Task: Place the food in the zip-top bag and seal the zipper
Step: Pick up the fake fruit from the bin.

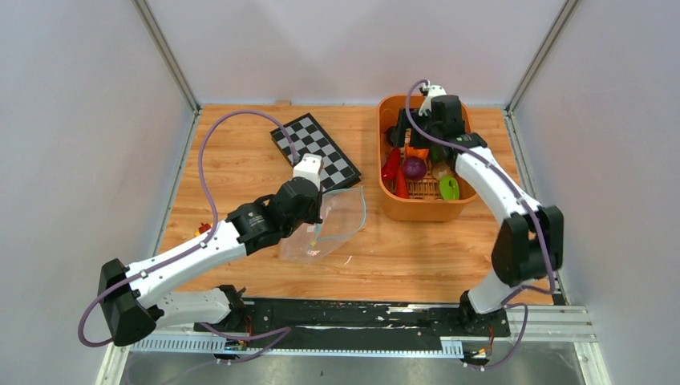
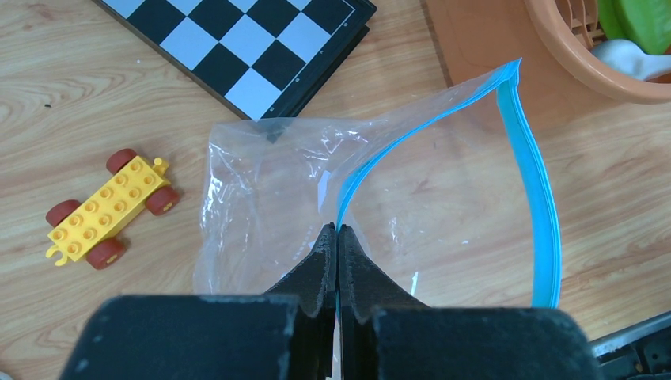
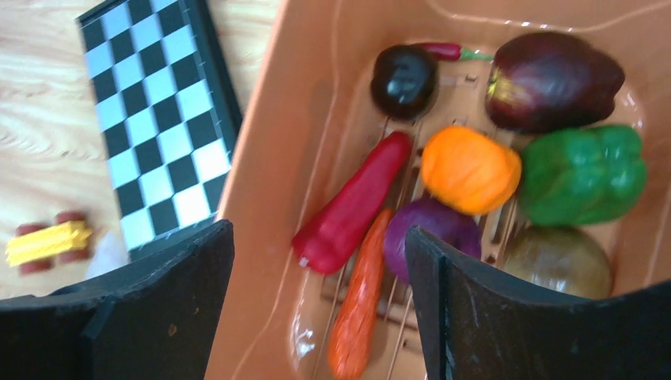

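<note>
My right gripper should next move down and outward into the basket onto the round dark food (image 1: 390,136) (image 3: 404,81), because the food is below my gripper and farther outward, near the basket's far corner.
The clear zip-top bag (image 1: 333,227) lies on the wooden table left of the orange basket (image 1: 383,172). My left gripper (image 2: 337,230) is shut on the bag's light-blue zipper (image 2: 538,198), lifting one lip so the mouth gapes open (image 1: 319,220). Several toy foods lie in the basket: a red pepper (image 3: 356,202), an orange carrot (image 3: 360,305), a purple onion (image 3: 431,229), an orange fruit (image 3: 468,168), a green pepper (image 3: 581,174) and a dark aubergine (image 3: 554,79). My right gripper (image 3: 316,253) is open and empty above the basket's left side (image 1: 417,132).
A folded checkerboard (image 1: 314,149) lies behind the bag. A yellow toy car (image 2: 107,210) sits on the table left of the bag. White walls enclose the table on three sides.
</note>
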{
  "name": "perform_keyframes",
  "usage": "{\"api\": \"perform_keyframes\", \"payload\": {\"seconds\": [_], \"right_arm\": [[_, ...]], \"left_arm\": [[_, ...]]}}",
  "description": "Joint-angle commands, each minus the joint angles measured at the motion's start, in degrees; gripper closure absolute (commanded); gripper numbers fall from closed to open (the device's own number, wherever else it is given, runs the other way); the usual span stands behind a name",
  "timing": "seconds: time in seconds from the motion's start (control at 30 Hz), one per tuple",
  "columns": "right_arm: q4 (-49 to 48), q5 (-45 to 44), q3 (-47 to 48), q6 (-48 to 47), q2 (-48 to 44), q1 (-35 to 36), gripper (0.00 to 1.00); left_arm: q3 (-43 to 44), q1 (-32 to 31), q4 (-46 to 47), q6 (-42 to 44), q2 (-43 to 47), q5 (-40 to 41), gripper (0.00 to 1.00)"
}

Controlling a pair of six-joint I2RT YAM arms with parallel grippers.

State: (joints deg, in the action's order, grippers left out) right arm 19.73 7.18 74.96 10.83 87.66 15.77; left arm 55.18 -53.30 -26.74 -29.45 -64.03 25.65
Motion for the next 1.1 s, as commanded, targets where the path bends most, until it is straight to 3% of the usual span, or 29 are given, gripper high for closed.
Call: {"api": "perform_keyframes", "payload": {"seconds": [0.0,0.23,0.43,1.07], "right_arm": [[0.7,-3.1,10.0,-1.9,10.7,-2.1,0.23],[5.0,3.2,25.8,-4.0,27.9,-3.4,0.22],[9.4,0.8,34.0,-6.4,35.6,-3.4,0.20],[5.9,1.5,40.0,-7.1,44.4,-3.4,0.34]], "left_arm": [[0.4,0.5,2.0,0.9,0.2,-0.4,1.00],[-0.7,0.6,3.3,1.0,0.6,-2.7,1.00],[-0.6,0.7,3.3,1.8,0.7,-2.9,1.00],[-1.0,0.8,2.6,1.8,1.7,-3.1,1.00]]}}
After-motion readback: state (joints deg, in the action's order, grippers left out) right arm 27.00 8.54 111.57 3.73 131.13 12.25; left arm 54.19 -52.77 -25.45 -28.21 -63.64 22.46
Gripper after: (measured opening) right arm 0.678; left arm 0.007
